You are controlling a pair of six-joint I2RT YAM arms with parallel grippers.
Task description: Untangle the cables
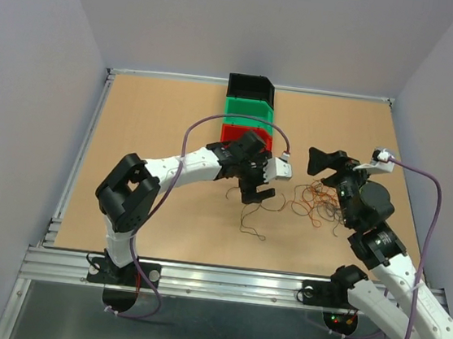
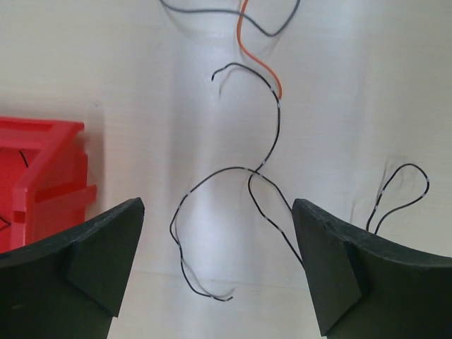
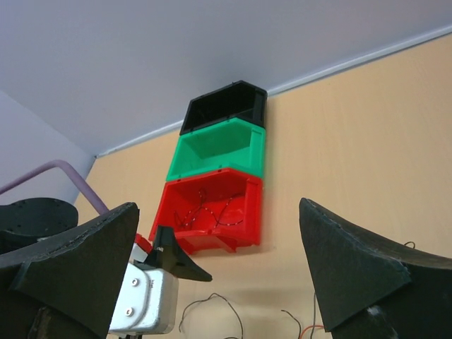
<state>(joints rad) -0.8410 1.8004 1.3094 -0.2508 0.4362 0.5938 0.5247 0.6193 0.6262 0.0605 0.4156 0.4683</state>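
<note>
My left gripper moves down onto the crossing of the black wire [image 2: 253, 171] next and closes there, since both parts of the wire lie between its spread fingers.
The cables [image 1: 318, 203] lie as a scribbly clump of thin red, orange, brown and black wires on the table, right of centre. One loose black wire [image 1: 250, 220] trails out to the left of the clump. My left gripper [image 1: 257, 195] hovers open over this wire. In the left wrist view the black wire [image 2: 263, 167] loops on the table between my open fingers [image 2: 106, 247], untouched, with an orange wire [image 2: 258, 59] beyond it. My right gripper [image 1: 331, 167] is open and empty, just behind the clump. The right wrist view shows wire ends [image 3: 212, 302] below.
Three bins stand in a row at the back centre: black [image 1: 251, 85], green [image 1: 248, 110] and red [image 1: 229, 130]. The red bin [image 3: 244, 185] holds a thin dark wire [image 3: 212, 212]. The left arm's wrist [image 3: 145, 289] is close to the right gripper.
</note>
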